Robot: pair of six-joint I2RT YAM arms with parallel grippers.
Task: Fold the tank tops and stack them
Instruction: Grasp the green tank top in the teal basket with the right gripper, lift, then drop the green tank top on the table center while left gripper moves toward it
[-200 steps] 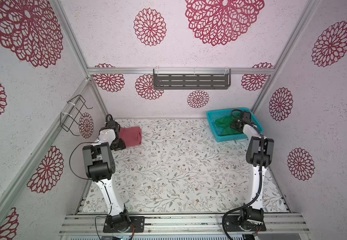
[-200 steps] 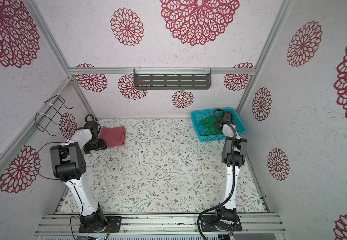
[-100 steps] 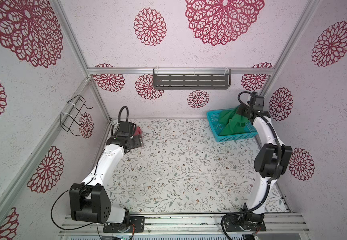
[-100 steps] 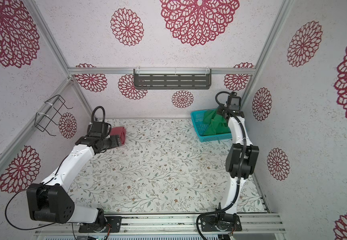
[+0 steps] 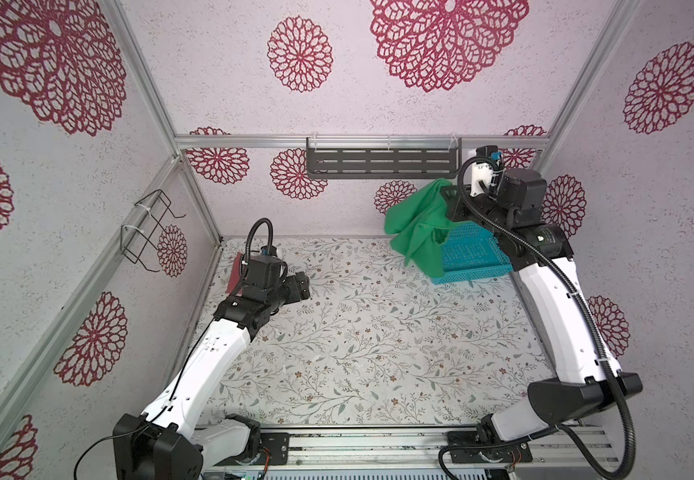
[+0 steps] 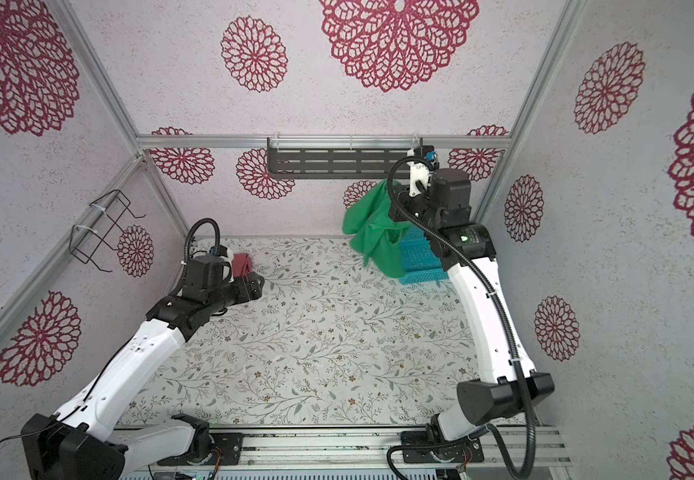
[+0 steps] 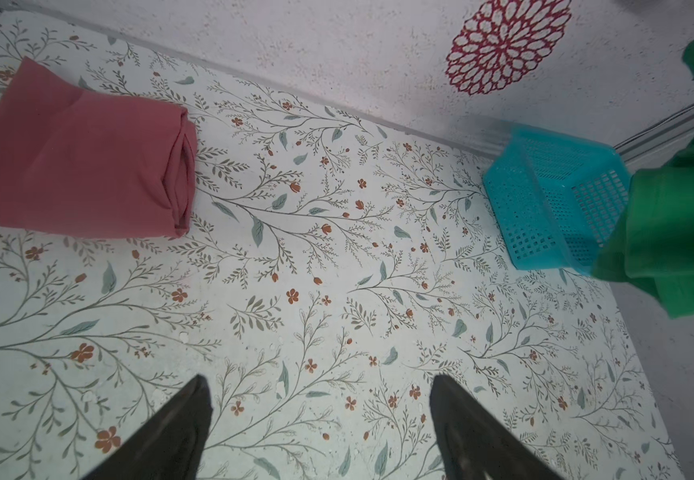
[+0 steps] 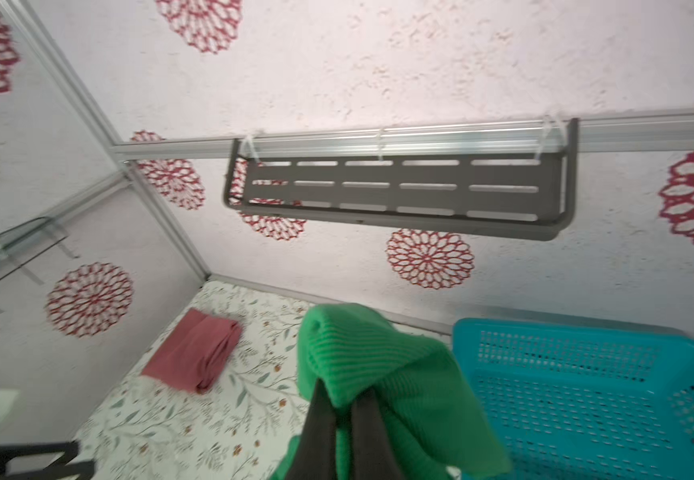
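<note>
I will next move my right gripper back and down over the floral table on the near side of the basket and let go of the green tank top, because the table is bare there.
The bright green tank top [image 5: 418, 232] hangs bunched in the air over the left rim of the turquoise basket [image 5: 474, 253] at the back right. My right gripper [image 8: 343, 395] is shut on a fold of this green tank top [image 8: 378, 353]. The dusty pink-red tank top [image 7: 75, 166] lies folded on the table at the back left, and in both top views my left arm hides most of it [image 6: 242, 264]. My left gripper [image 7: 320, 380] is open and empty above the floral table, to the right of the pink-red one.
A grey slotted shelf [image 5: 382, 162] hangs on the back wall just left of the raised right wrist. A black wire rack [image 5: 145, 232] sticks out from the left wall. The basket [image 8: 586, 395] shows nothing inside. An aluminium rail [image 5: 378, 449] runs along the table's front.
My right gripper shut on the green tank top in the basket and lifted it up and out to the left. My left arm pulled away from the pink-red tank top and reached toward the middle.
</note>
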